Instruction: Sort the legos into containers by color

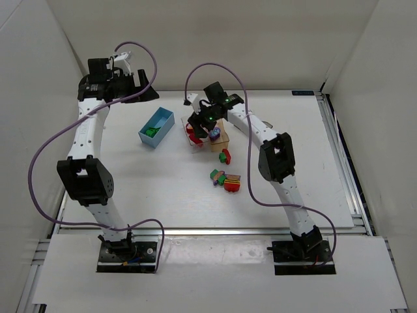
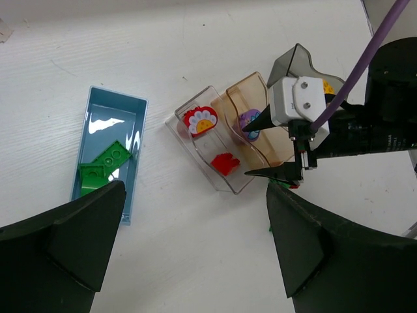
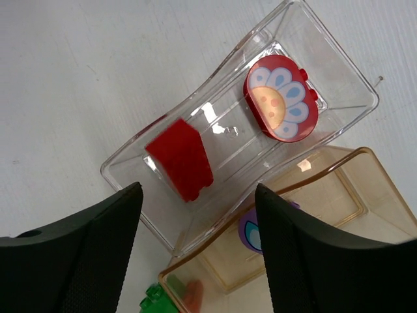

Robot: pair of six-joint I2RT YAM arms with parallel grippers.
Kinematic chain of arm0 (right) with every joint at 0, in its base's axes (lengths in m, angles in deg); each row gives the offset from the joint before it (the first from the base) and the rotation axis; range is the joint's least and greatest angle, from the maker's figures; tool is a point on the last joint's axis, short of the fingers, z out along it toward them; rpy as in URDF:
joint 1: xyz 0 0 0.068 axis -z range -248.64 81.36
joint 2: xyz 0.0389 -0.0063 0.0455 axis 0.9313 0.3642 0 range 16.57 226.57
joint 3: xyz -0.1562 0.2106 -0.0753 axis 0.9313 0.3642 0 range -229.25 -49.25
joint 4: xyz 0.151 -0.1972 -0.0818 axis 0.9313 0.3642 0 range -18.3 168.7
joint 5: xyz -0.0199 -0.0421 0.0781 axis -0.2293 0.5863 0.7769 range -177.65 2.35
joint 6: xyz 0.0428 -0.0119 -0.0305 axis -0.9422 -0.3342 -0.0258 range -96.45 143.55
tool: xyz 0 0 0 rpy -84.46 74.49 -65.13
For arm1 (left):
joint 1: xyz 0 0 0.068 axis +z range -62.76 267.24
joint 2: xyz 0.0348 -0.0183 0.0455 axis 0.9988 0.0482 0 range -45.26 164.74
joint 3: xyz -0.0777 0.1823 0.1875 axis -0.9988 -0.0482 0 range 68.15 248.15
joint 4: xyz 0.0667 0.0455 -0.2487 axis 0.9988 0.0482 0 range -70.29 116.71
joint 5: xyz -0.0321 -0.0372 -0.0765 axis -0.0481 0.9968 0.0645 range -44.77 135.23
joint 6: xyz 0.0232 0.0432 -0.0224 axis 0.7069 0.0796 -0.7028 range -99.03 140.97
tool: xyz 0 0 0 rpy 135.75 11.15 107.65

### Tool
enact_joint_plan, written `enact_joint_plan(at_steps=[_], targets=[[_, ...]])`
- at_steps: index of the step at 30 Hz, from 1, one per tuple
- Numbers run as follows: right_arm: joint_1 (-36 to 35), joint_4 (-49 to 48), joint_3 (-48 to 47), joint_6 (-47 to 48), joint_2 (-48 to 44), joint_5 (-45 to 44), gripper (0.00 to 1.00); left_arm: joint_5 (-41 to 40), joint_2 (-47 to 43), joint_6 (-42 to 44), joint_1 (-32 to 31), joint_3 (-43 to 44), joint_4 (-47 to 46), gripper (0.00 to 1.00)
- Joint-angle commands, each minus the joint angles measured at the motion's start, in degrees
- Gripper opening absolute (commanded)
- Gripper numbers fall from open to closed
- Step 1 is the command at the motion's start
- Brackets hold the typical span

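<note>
The red and green lego (image 1: 225,156) (image 3: 158,300) is outside the containers. I need to move my right gripper back and to the right in the top view, then down onto it.
My right gripper (image 3: 197,195) is open above the clear container (image 3: 130,171), nothing between its fingers. A red brick (image 3: 179,156) and a red flower-printed lego (image 3: 281,98) lie in that container. Beside it the peach container (image 3: 339,195) holds a purple piece (image 3: 251,231). In the left wrist view the light blue container (image 2: 124,111) holds green legos (image 2: 104,166), and a smoky grey container (image 2: 296,62) stands behind the right gripper (image 2: 251,151). My left gripper (image 2: 195,248) is open and held high at the table's far left (image 1: 146,88). Loose legos (image 1: 225,180) lie on the table.
A red and green lego (image 1: 225,155) sits just in front of the peach container (image 1: 221,138). A green brick (image 3: 153,300) shows at the peach container's near corner. The white table (image 1: 130,189) has walls at the back and sides. A purple cable (image 1: 195,72) loops over the right arm.
</note>
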Motion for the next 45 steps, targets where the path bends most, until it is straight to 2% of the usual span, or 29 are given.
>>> enact_joint_plan(at_steps=[1, 4, 7, 10, 11, 13, 14, 19, 22, 25, 30, 45], targets=[[-0.4, -0.3, -0.6, 0.0, -3.4, 2.6, 0.72, 1.3, -1.7, 1.0, -0.2, -0.7, -0.7, 0.99], [-0.4, -0.5, 1.1, -1.6, -9.9, 2.5, 0.70, 1.6, -2.2, 0.7, -0.3, -1.6, -1.6, 0.99], [1.0, -0.5, 8.3, -3.5, -17.4, 1.6, 0.70, 0.1, -3.7, 0.9, -1.3, -3.9, -2.9, 0.99], [2.4, 0.8, 20.1, -5.1, -28.9, -1.0, 0.70, -3.8, -7.9, 1.0, -3.0, -8.0, -5.8, 0.99], [2.7, 0.9, 26.8, -7.0, -34.3, -1.6, 0.70, -5.0, -8.8, 0.4, -3.0, -9.5, -8.2, 0.99], [3.6, 0.6, 33.9, -8.9, -39.5, -2.8, 0.69, -8.7, -11.5, -1.5, -3.0, -13.5, -10.5, 0.99], [3.8, 0.2, 40.7, -10.5, -43.8, -3.3, 0.69, -10.0, -12.2, -1.9, -5.1, -14.8, -11.5, 0.99], [2.4, -6.1, 59.1, -15.7, -50.5, -10.3, 0.67, -12.5, -16.2, -2.1, -7.2, -19.9, -12.3, 0.99], [2.7, -10.0, 65.0, -16.3, -51.2, -12.6, 0.60, -12.2, -18.1, -1.4, -9.0, -21.7, -12.1, 1.00], [3.6, -13.1, 66.7, -19.6, -49.4, -15.1, 0.56, -13.3, -20.6, -1.4, -10.5, -24.1, -12.0, 0.99], [3.9, -17.1, 66.1, -22.7, -45.0, -17.4, 0.59, -14.3, -23.7, -0.2, -10.5, -27.0, -11.3, 0.99], [4.0, -17.1, 51.4, -21.8, -29.7, -14.4, 0.60, -16.6, -21.6, 1.9, -10.5, -26.7, -11.4, 1.00]])
